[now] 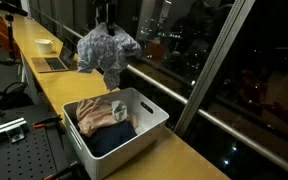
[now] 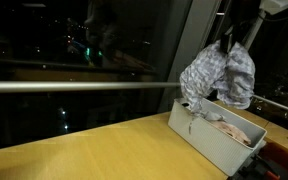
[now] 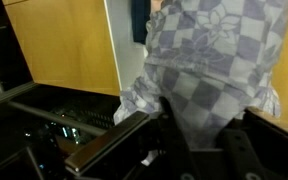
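Note:
My gripper brings the hanging checked cloth down into the basket's end by the windows next and releases it, since that space below my gripper stands free of garments.
My gripper (image 1: 105, 22) is shut on a grey and white checked cloth (image 1: 106, 50) and holds it in the air, hanging down. In both exterior views the cloth hangs above the far end of a white basket (image 1: 149, 110), also seen in an exterior view (image 2: 209, 142). The cloth (image 2: 222, 72) hangs from the gripper (image 2: 227, 38) there too. In the wrist view the cloth (image 3: 209, 60) fills the space between the dark fingers (image 3: 189, 125). The basket holds a pink garment (image 1: 96, 113) and a dark blue one (image 1: 112, 138).
A long yellow wooden counter (image 1: 174, 150) runs along dark windows (image 1: 244, 70). A white bowl (image 1: 45, 45) and a laptop (image 1: 52, 63) sit at its far end. A perforated metal table (image 1: 19, 150) lies beside the counter.

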